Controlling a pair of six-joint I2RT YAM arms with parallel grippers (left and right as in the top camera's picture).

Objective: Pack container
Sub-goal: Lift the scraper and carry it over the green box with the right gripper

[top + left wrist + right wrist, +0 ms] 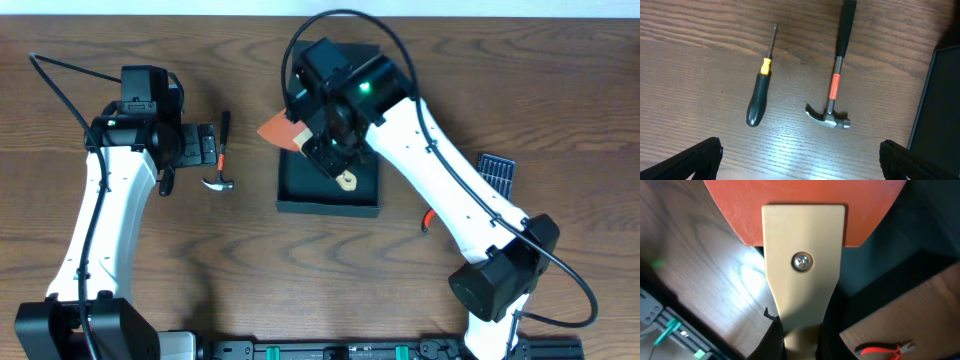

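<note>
The orange blade of the scraper sticks out past the rim of the box, so I should next move my right gripper over the dark inside (322,184) (886,255) and lower the scraper into it.
The container (305,185) is a dark square box lying open at the table's middle; its edge shows in the left wrist view (940,100) and its dark inside in the right wrist view (920,225). My right gripper (325,145) (802,340) is shut on the beige handle of a scraper (804,260) with an orange blade (280,131), held over the box's left rim. My left gripper (200,150) (800,160) hangs open above bare wood, its fingers (695,160) wide apart. Just ahead of it lie a hammer (832,95) (222,165) and a black-handled screwdriver (760,90).
Red-handled pliers (426,218) (885,349) lie on the table right of the box. A small dark ribbed panel (497,172) sits further right, by the right arm. A black rail (330,350) runs along the table's front edge.
</note>
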